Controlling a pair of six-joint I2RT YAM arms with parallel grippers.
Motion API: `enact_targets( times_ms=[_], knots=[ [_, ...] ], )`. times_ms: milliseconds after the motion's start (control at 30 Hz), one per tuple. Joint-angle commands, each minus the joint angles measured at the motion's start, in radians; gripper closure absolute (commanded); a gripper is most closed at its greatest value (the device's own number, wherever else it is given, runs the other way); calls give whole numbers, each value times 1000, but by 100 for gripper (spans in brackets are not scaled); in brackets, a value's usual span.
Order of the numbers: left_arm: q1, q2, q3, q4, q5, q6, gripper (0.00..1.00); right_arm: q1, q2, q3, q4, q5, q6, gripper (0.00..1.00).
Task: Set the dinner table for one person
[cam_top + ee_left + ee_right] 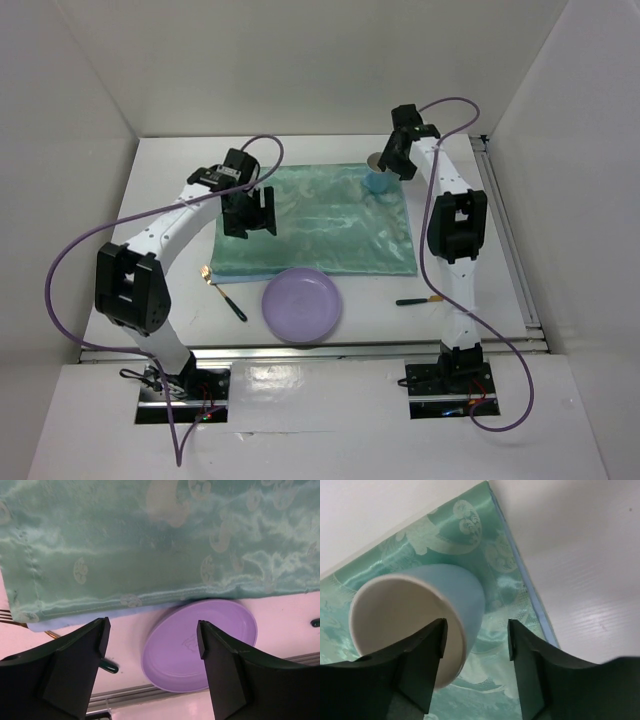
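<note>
The robot's left gripper will move back and down onto the plate's rim on the side facing the fork, before it sets the purple plate [302,305] on the cloth.
On the white dinner table [330,152] lies a green patterned cloth [320,225]. A light blue cup [380,182] with a white inside [400,615] stands on the cloth's far right corner. My right gripper [392,165] hovers over it, open: in the right wrist view [476,630] one finger sits over the cup's mouth and the other outside, with the wall between them and a gap showing. My left gripper [248,222] hangs open and empty above the cloth's left part [152,630]. A purple plate [302,305] [200,650] rests at the near edge.
A fork with gold tines and a dark handle [222,292] lies left of the plate. Another dark-handled utensil [418,300] lies to the plate's right. A metal rail [510,250] bounds the table's right side.
</note>
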Motion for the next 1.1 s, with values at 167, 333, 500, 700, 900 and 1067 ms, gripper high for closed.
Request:
enact_targets(
  times_ms=[167, 333, 500, 700, 900, 1067],
  knots=[
    [-81, -133, -176, -28, 24, -55, 11, 33, -121, -7, 109, -11, 1, 12],
    [-123, -219, -334, 23, 49, -105, 11, 33, -258, -21, 143, -23, -28, 3],
    [-161, -264, -485, 125, 65, -137, 11, 33, -412, -101, 143, -23, -57, 1],
    [-210, -241, -582, 239, 57, -207, 19, 42, -670, -419, 245, -49, -48, 1],
    [-221, -221, -664, 317, 33, -245, 40, 51, -796, -572, 235, -49, -48, 1],
    [-230, -202, -679, 308, 1, -234, 83, 51, -888, -687, 223, -15, -86, 1]
  ],
)
